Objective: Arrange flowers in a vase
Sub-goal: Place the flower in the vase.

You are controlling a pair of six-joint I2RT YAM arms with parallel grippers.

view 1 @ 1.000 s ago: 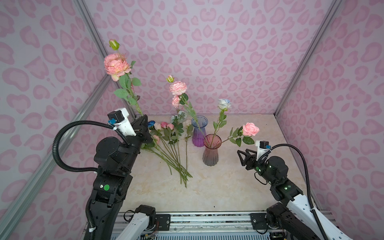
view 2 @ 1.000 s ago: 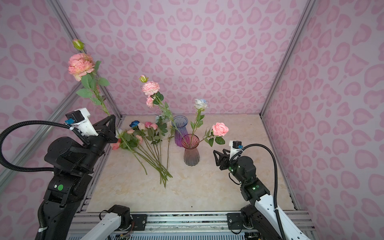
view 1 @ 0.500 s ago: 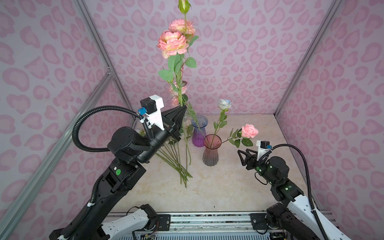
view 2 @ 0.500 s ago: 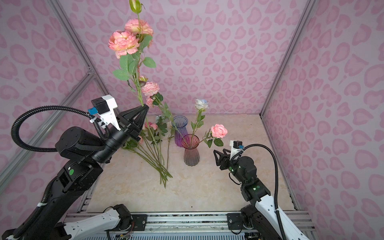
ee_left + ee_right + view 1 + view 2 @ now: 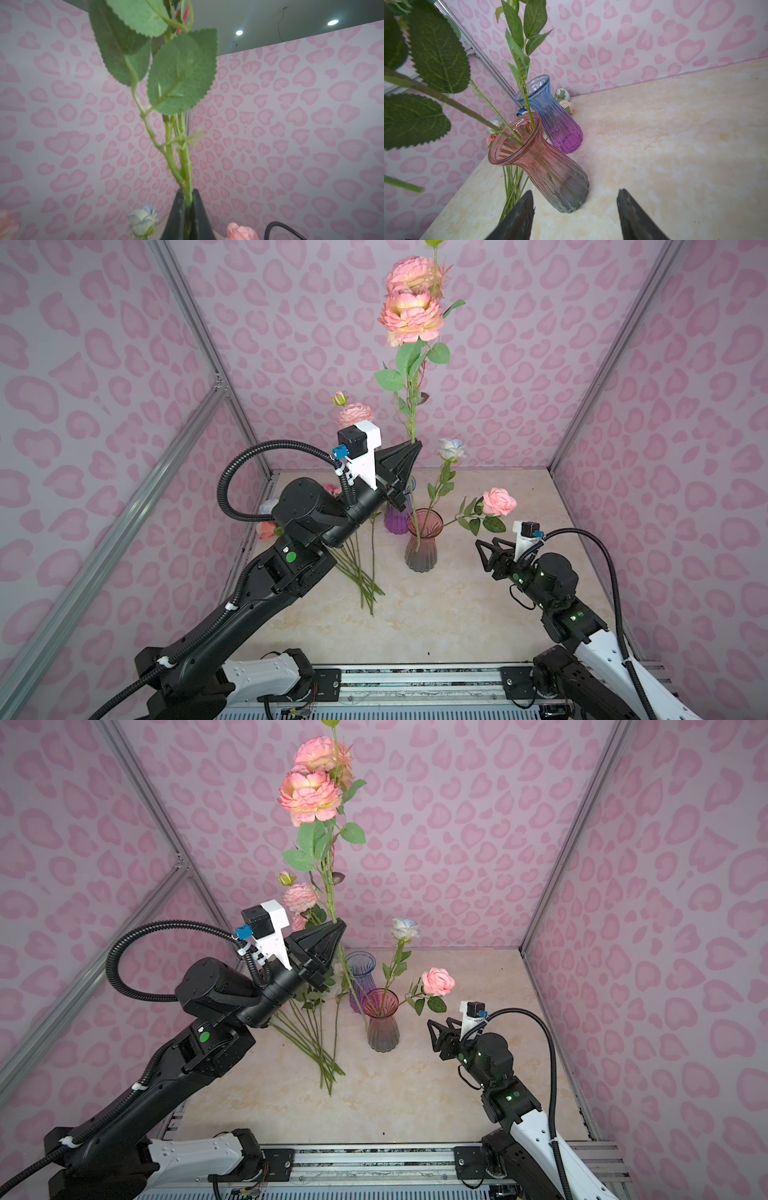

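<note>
My left gripper should next move outward and down to the pink vase's opening (image 5: 425,521) and let go of the green stem there, because the stem's lower end is still hanging outside the vase's rim.
My left gripper (image 5: 415,443) (image 5: 341,923) (image 5: 188,193) is shut on the green stem (image 5: 185,162) of a tall peony. Its pink blooms (image 5: 409,319) (image 5: 307,797) stand high above the vases. The stem runs down toward the mouth of the pink vase (image 5: 420,547) (image 5: 382,1027) (image 5: 542,162). That vase holds a pale blue rose (image 5: 450,448) (image 5: 404,928) and a pink rose (image 5: 500,502) (image 5: 438,982). My right gripper (image 5: 481,556) (image 5: 432,1036) (image 5: 575,192) is open and empty, low on the table just right of the pink vase.
A blue-to-purple vase (image 5: 395,518) (image 5: 554,116) stands right behind the pink one. Several loose flowers lie left of the vases with their stems (image 5: 361,572) (image 5: 316,1048) fanned toward the front. Another pink peony (image 5: 355,413) rises behind my left arm. Patterned walls close three sides.
My left arm has lifted and swung right, carrying the peony from the left wall to upright over the pink vase. The right arm has stayed still.
</note>
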